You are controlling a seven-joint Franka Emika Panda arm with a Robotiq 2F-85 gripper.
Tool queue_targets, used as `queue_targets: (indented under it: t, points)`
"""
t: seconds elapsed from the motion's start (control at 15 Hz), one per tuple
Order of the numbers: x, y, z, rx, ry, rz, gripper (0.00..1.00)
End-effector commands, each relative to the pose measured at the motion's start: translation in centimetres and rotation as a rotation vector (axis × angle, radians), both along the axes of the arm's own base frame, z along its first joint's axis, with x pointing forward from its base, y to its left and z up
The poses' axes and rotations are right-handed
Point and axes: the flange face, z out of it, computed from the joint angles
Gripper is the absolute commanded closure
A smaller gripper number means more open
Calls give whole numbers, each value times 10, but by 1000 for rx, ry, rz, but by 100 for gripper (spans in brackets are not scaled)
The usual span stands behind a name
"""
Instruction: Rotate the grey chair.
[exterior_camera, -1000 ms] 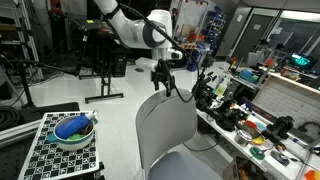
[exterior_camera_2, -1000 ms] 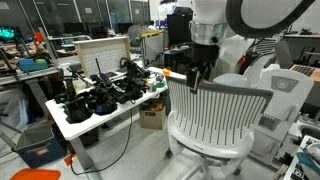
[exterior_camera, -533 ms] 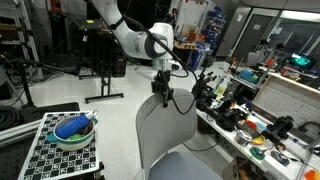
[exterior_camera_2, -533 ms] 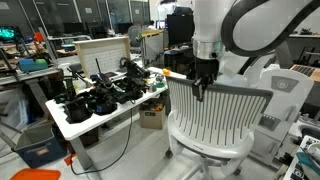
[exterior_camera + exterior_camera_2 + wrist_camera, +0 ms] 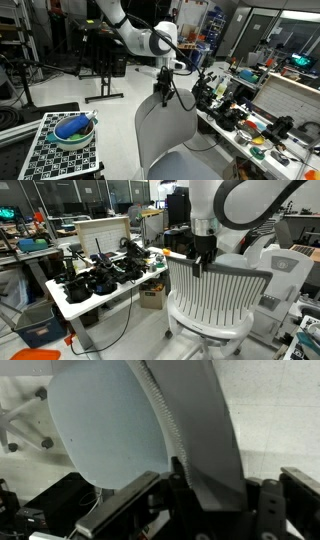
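I have the backrest's top edge [image 5: 219, 270] [image 5: 208, 472] between my gripper's fingers. Next I need to swing it away from the cluttered table, toward the checkered board, and let it go.
The grey chair [image 5: 165, 128] stands by the cluttered table, and its ribbed, curved backrest [image 5: 222, 292] faces the camera in an exterior view. My gripper [image 5: 164, 96] hangs from above at the backrest's top edge, also seen as the gripper [image 5: 199, 268] from the other side. In the wrist view the backrest's rim [image 5: 200, 420] runs down between the jaws of the gripper [image 5: 220, 488], and the fingers [image 5: 178, 472] press against it on both sides. The padded seat [image 5: 105, 420] lies below. The gripper is shut on the backrest's top edge.
A table [image 5: 262, 150] with several dark tools stands close beside the chair, also seen as the table [image 5: 62, 302]. A checkered board [image 5: 45, 155] carries a bowl [image 5: 72, 131]. A white chair [image 5: 292, 275] sits right behind. A black stand [image 5: 105, 92] stands on the floor.
The gripper has come down onto the top edge of the backrest and its jaws have closed from wide open onto the rim. The chair has not visibly turned.
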Motion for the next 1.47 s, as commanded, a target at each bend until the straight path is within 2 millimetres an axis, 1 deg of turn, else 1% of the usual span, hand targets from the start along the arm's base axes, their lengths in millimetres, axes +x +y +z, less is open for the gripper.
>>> queue_targets:
  t: [0.0, 0.07, 0.47, 0.6, 0.8, 0.93, 1.07, 1.4]
  points:
    - [6, 6, -13, -10, 37, -3, 96]
    - [5, 9, -14, -19, 42, 8, 95]
    - [-5, 30, -18, -73, 52, 79, 95]
    - [-12, 36, -19, -111, 50, 118, 95]
    - [-34, 37, -15, -148, 38, 176, 95]
    - [-51, 30, -12, -154, 30, 197, 95]
    - [-68, 18, -11, -158, 17, 216, 95]
    - [-104, -28, -13, -166, -5, 257, 95]
